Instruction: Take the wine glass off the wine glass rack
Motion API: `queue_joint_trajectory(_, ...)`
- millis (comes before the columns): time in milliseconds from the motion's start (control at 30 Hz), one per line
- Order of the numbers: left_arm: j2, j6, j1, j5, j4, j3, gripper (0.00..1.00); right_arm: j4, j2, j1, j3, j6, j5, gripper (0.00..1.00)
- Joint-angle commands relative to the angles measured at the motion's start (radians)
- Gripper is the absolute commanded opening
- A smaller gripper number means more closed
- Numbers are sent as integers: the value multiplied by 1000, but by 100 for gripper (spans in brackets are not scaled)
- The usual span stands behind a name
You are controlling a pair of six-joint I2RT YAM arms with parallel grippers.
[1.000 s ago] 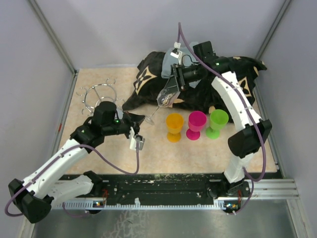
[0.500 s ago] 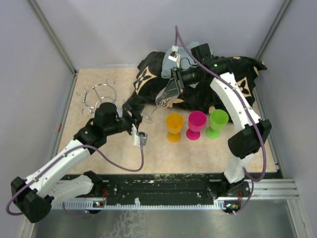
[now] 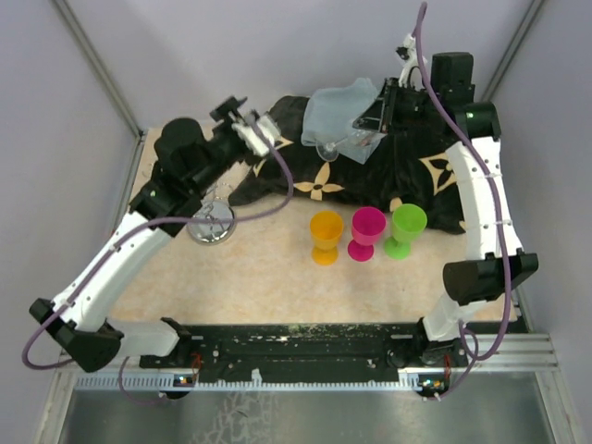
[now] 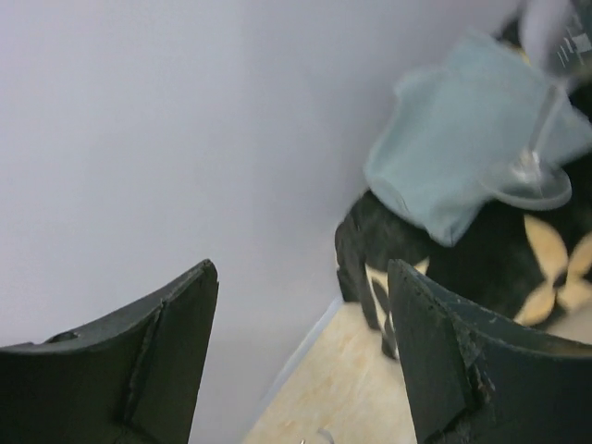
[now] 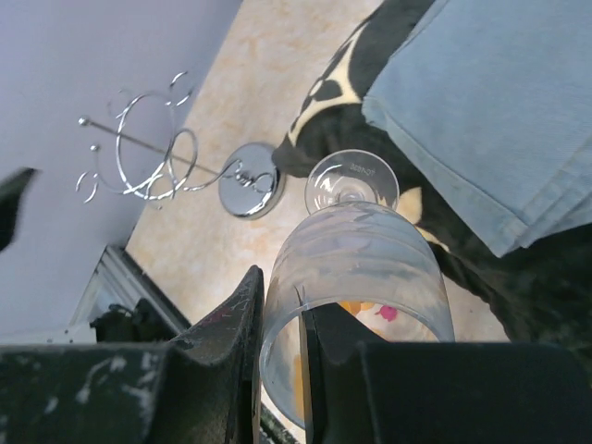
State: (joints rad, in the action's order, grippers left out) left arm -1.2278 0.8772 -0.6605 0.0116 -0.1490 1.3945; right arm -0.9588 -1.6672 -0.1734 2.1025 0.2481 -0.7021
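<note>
My right gripper will move the wine glass back and down and release it on bare tabletop by the orange goblet [image 3: 290, 253], below the gripper, to its left in the top view.
The clear wine glass [image 5: 356, 264] hangs in the air, off the rack. My right gripper [image 5: 282, 314] is shut on its rim, one finger inside the bowl and one outside. From above, the glass foot [image 3: 325, 148] shows over the cloths, left of the right gripper [image 3: 377, 118]. The chrome wine glass rack [image 5: 148, 157] stands on the tan table at the left. Its round base [image 3: 211, 225] shows, while my left arm hides its ring from above. My left gripper [image 3: 252, 118] is raised at the back left, open and holding nothing [image 4: 301, 351]. In the left wrist view the glass foot [image 4: 535, 182] is at far right.
A pale blue cloth [image 3: 335, 109] lies on a black patterned cloth [image 3: 407, 171] at the back. Orange [image 3: 326, 236], magenta [image 3: 367, 231] and green [image 3: 405, 228] goblets stand in a row mid-table. Grey walls close in the left, back and right.
The left gripper opened, let go of the glass and rose to the back left. The right gripper shut on the glass rim and carried it up and back to the right.
</note>
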Motion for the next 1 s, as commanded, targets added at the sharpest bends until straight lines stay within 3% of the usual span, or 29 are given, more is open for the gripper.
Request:
queue_joint_trajectory(0, -134, -388, 12, -184, -107, 271, 79, 103, 62, -8, 49, 69, 148, 0)
queue_joint_trajectory(133, -258, -589, 97, -264, -238, 487, 78, 48, 75, -35, 106, 50, 240, 0)
queue_joint_trajectory(333, -446, -935, 361, -182, -578, 790, 75, -95, 31, -206, 244, -4, 434, 0)
queue_joint_trajectory(667, -321, -956, 418, -182, -538, 593, 80, -136, -85, -550, 269, 2, 693, 0)
queue_joint_trajectory(967, -265, -953, 433, -187, -532, 536, 81, -179, -218, -713, 277, 20, 800, 0)
